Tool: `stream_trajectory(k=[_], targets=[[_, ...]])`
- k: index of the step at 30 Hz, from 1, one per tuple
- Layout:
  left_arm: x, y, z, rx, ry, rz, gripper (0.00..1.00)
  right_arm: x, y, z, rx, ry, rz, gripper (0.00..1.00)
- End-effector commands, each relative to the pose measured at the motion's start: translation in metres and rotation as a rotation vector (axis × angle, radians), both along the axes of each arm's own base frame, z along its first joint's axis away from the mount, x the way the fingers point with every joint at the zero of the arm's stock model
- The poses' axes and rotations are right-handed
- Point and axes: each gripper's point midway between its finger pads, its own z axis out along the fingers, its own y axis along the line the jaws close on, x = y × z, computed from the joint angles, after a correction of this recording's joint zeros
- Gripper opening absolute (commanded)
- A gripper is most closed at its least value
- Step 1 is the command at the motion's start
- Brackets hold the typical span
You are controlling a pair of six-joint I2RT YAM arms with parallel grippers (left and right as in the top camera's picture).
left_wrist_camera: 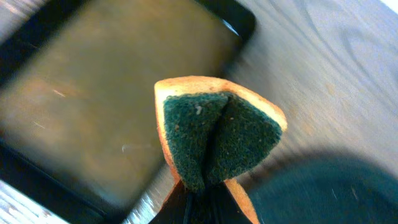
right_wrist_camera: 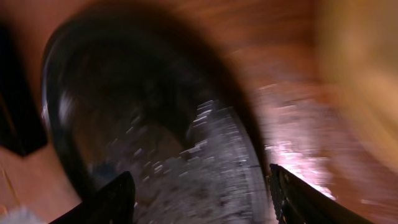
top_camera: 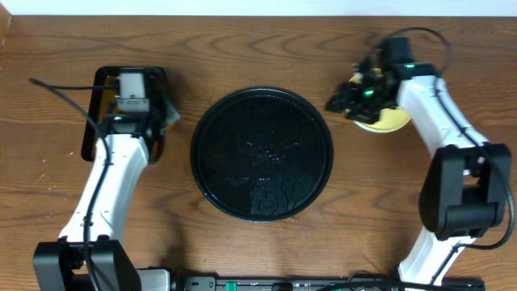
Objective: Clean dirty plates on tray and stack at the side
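Note:
I will next shift my left gripper to the left in the overhead view over the rectangular tray's bare inside, lower it and let go of the sponge [left_wrist_camera: 217,140], since the sponge is still past the tray's right edge.
The large round black tray [top_camera: 262,153] sits mid-table with no plates on it; it also fills the blurred right wrist view [right_wrist_camera: 155,124]. A pale yellow plate [top_camera: 388,123] lies on the wood at the back right, partly under my right arm; it is a yellow blur in the right wrist view [right_wrist_camera: 357,62]. No mint-blue plates show. My right gripper [top_camera: 339,103] [right_wrist_camera: 202,186] is open and empty, between the yellow plate and the tray. My left gripper [top_camera: 161,117] [left_wrist_camera: 205,208] is shut on a folded green and orange sponge [left_wrist_camera: 217,140].
A smaller rectangular black tray with a brownish inside [top_camera: 101,113] [left_wrist_camera: 93,124] lies at the back left, under my left arm. Bare wooden table surrounds the round tray. The table's far edge runs along the top of the overhead view.

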Motion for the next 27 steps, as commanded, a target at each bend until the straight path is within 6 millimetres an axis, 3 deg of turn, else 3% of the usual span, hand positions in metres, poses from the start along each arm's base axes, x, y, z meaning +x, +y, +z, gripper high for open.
stream_trajectory(k=[1,5,8,9,11,12,15,18,21,26,27], targets=[[0.005,0.042,-0.009,0.067,-0.003,0.115,0.07,-0.018,0.051,0.020,0.042,-0.022,0.097,0.68],[0.015,0.065,-0.033,0.066,0.011,0.167,0.08,-0.035,0.094,0.021,0.022,-0.034,0.177,0.68],[0.017,0.074,-0.055,0.062,0.049,0.187,0.08,-0.043,0.112,0.024,-0.005,-0.054,0.201,0.71],[0.017,0.078,-0.063,0.060,0.063,0.194,0.13,-0.047,0.118,0.028,-0.005,-0.068,0.218,0.72],[0.015,0.083,-0.075,0.058,0.089,0.207,0.45,-0.050,0.128,0.048,-0.006,-0.126,0.240,0.76],[0.015,0.085,-0.076,0.057,0.090,0.211,0.56,-0.050,0.128,0.057,-0.009,-0.150,0.241,0.79],[0.017,0.088,-0.072,0.059,0.072,0.217,0.63,-0.053,0.125,0.085,-0.016,-0.224,0.237,0.84],[0.019,0.088,-0.062,0.062,0.046,0.217,0.65,-0.059,0.115,0.117,-0.027,-0.300,0.228,0.87],[0.021,0.087,-0.039,0.061,-0.010,0.215,0.66,-0.067,0.096,0.152,-0.072,-0.391,0.184,0.88],[0.015,0.085,0.027,0.072,-0.160,0.216,0.66,-0.086,0.069,0.199,-0.110,-0.510,0.127,0.99],[0.007,0.083,0.055,0.078,-0.220,0.217,0.67,-0.095,0.065,0.213,-0.097,-0.540,0.125,0.99]])
